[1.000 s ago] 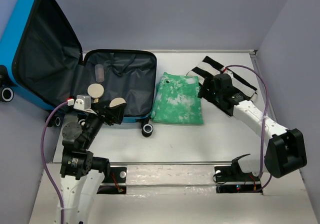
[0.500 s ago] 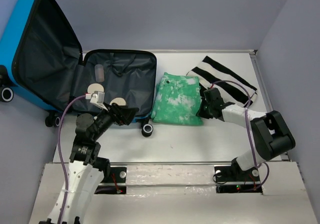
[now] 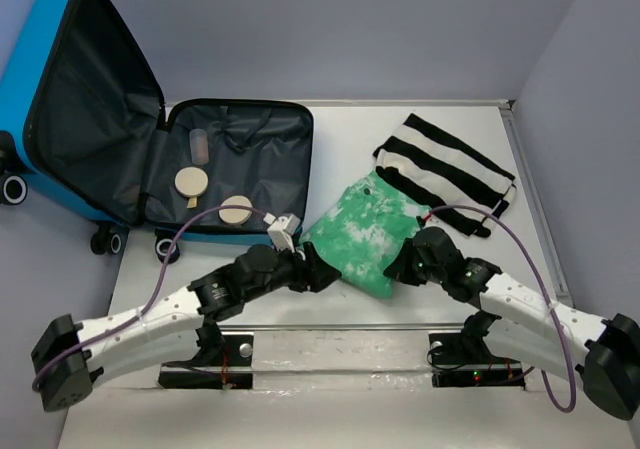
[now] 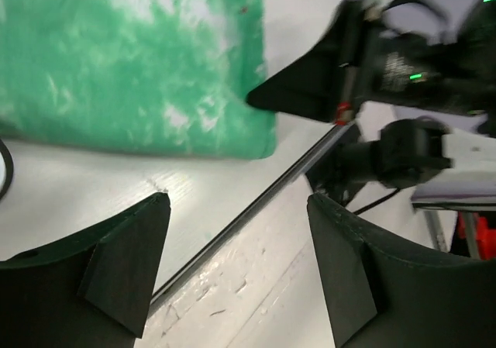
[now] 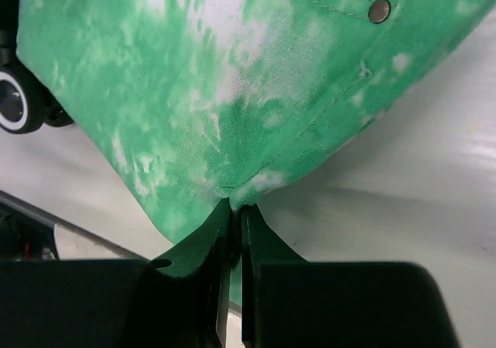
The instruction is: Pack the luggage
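The green cloth (image 4: 132, 61) is still beyond my left gripper's open fingers, so the gripper will next turn and go down onto the garment's near edge by the wheel (image 4: 84, 137).
The luggage (image 3: 60, 99) lies open at the far left: blue shell, raised lid, black-lined half (image 3: 260, 154) flat on the table. A green tie-dye garment (image 3: 370, 234) lies skewed on the table to its right. My right gripper (image 3: 400, 264) is shut on that garment's near edge; in the right wrist view its fingers (image 5: 235, 208) pinch a fold of the green cloth (image 5: 217, 77). My left gripper (image 3: 325, 269) hovers low at the garment's near left corner. It stands open (image 4: 236, 205) over bare table, with the green cloth (image 4: 132, 61) just beyond its tips.
A black-and-white striped garment (image 3: 445, 169) lies at the back right. Two beige discs (image 3: 190, 181) and a clear tube (image 3: 199, 147) rest in the luggage. A luggage wheel (image 5: 15, 104) is close to the green cloth. A metal rail (image 3: 330, 327) runs along the near edge.
The right gripper closed on the green garment and dragged it toward the near edge, turning it. The left arm swung from the luggage rightward and down to the garment's near left corner.
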